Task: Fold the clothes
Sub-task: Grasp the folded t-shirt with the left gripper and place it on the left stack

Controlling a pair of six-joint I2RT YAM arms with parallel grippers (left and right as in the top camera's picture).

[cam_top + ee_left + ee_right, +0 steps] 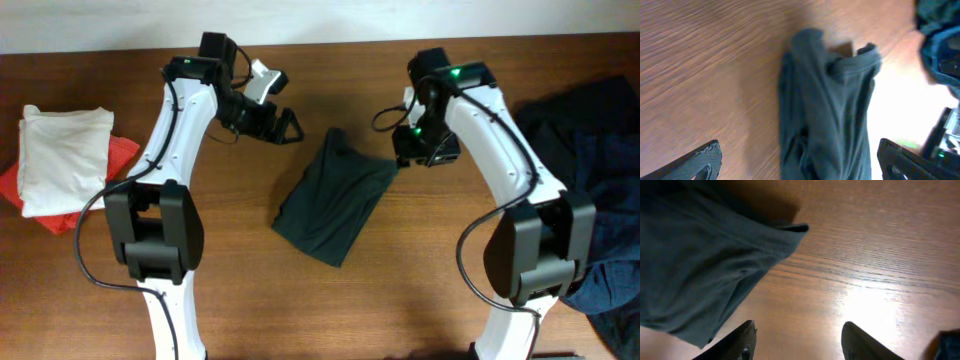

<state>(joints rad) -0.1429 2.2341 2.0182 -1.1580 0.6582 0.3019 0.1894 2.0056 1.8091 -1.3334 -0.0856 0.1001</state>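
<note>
My left gripper goes to the right in the overhead view and down onto the garment's closest corner [331, 148] [809, 49] next, since its open fingers hover off the cloth.
A dark grey-green garment [332, 196] lies loosely folded on the wooden table [330, 300], one of the clothes. My left gripper [289, 127] hovers open just off its upper left end. In the left wrist view the garment [826, 110] runs down between the wide-spread fingers [704, 161], untouched. My right gripper [408, 152] sits at the garment's upper right corner. It stands open in the right wrist view [797, 347], over bare wood, with the garment's hemmed edge [705, 265] to its left.
A folded white garment [65, 155] rests on a red one [125, 155] at the table's left edge. A heap of dark navy and black clothes [595, 170] fills the right side, behind the right arm.
</note>
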